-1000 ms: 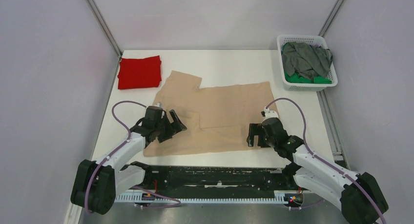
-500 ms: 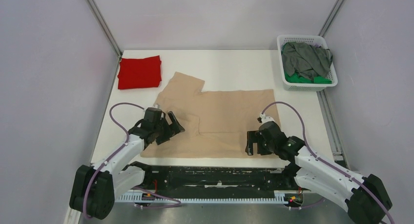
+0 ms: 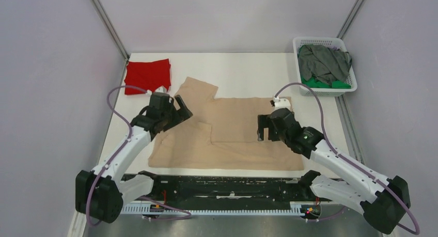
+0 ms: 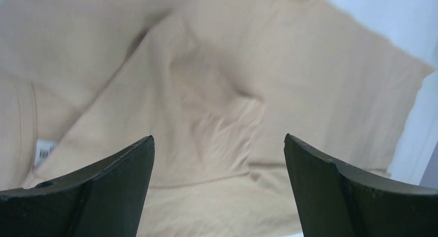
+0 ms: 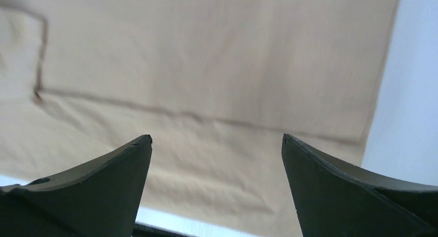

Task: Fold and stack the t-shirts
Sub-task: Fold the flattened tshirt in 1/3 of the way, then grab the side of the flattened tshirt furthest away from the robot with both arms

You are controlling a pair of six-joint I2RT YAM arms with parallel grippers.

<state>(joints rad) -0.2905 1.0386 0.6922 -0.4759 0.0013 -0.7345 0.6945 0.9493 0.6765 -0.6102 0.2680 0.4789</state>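
The sleeve still sticks out, so the robot's left gripper will next move outward and down onto the sleeve's far edge (image 3: 200, 82).
A large beige t-shirt (image 3: 232, 128) lies spread on the white table, partly folded, with one sleeve at the far left. It fills the left wrist view (image 4: 206, 82) and the right wrist view (image 5: 206, 66). My left gripper (image 3: 178, 110) is open and empty above the shirt's left part. My right gripper (image 3: 264, 129) is open and empty above the shirt's right part. A folded red t-shirt (image 3: 148, 76) lies at the far left corner. Dark grey (image 3: 323, 61) and green (image 3: 325, 84) shirts lie crumpled in the basket.
A white plastic basket (image 3: 298, 45) stands at the far right corner of the table. Grey walls close in on both sides. The black rail (image 3: 227, 185) with the arm bases runs along the near edge. Bare white table (image 3: 248, 72) shows behind the beige shirt.
Both grippers have moved away from the near edge towards the far side, over the beige shirt. The shirt's near edge now lies closer to the rail, flat on the table.
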